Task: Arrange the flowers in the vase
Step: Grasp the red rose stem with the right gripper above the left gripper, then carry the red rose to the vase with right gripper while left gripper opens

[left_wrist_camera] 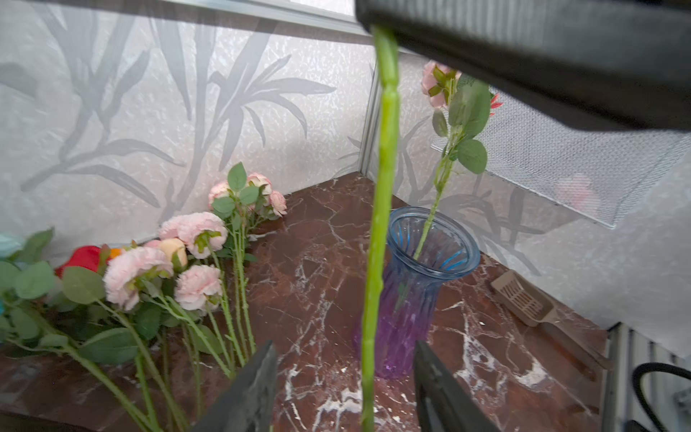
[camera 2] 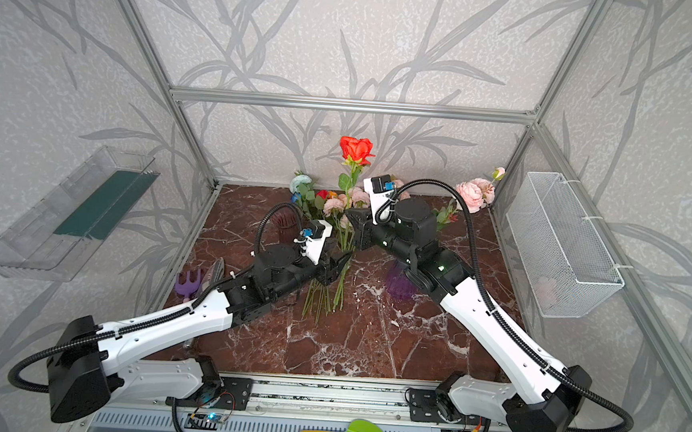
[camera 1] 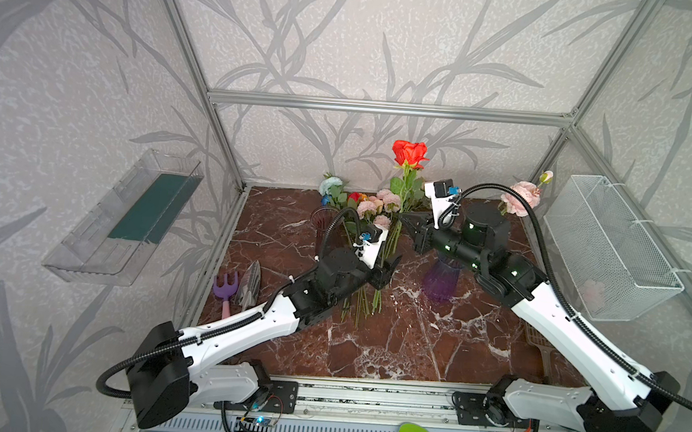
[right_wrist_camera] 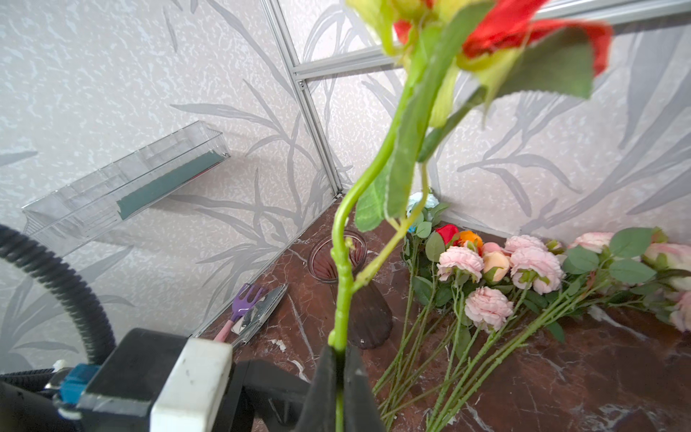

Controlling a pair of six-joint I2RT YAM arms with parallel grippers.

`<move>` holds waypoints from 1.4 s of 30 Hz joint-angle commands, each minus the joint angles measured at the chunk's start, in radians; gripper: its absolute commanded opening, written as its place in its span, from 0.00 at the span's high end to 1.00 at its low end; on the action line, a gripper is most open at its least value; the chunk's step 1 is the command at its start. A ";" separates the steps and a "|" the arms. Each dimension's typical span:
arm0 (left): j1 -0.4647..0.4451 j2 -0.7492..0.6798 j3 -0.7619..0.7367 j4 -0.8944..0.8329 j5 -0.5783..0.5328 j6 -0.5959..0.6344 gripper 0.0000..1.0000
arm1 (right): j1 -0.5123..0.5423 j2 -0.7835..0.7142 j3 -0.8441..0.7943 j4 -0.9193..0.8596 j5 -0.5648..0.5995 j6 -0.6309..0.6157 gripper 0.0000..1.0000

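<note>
The vase's opening below my right gripper has room beside the pink flower, so I will next swing over it, lower the red rose's stem in and release.
A red rose stands upright above the middle of the table, and my right gripper is shut on its green stem. In the right wrist view the jaws pinch that stem tightly. My left gripper is open lower down on the same stem, which passes between its jaws without touching them. The blue-and-purple glass vase stands under my right arm and holds one pink flower. More flowers lie in a pile at the back.
A dark brown glass vase stands at the back left. A purple rake and a trowel lie by the left wall, a brown scoop by the right. A wire basket and a clear shelf hang on the walls.
</note>
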 commanded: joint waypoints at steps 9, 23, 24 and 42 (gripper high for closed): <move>-0.003 -0.102 -0.063 0.122 -0.283 0.026 0.29 | 0.004 -0.187 0.024 0.037 0.296 -0.240 0.99; -0.003 -0.090 -0.068 0.126 -0.291 0.016 0.29 | 0.002 -0.190 -0.013 0.119 0.564 -0.500 1.00; -0.003 -0.090 -0.068 0.126 -0.291 0.016 0.29 | 0.001 -0.187 -0.027 0.113 0.575 -0.497 1.00; -0.004 -0.065 -0.071 0.123 -0.276 0.005 0.29 | -0.038 -0.228 -0.328 0.020 0.611 -0.263 0.97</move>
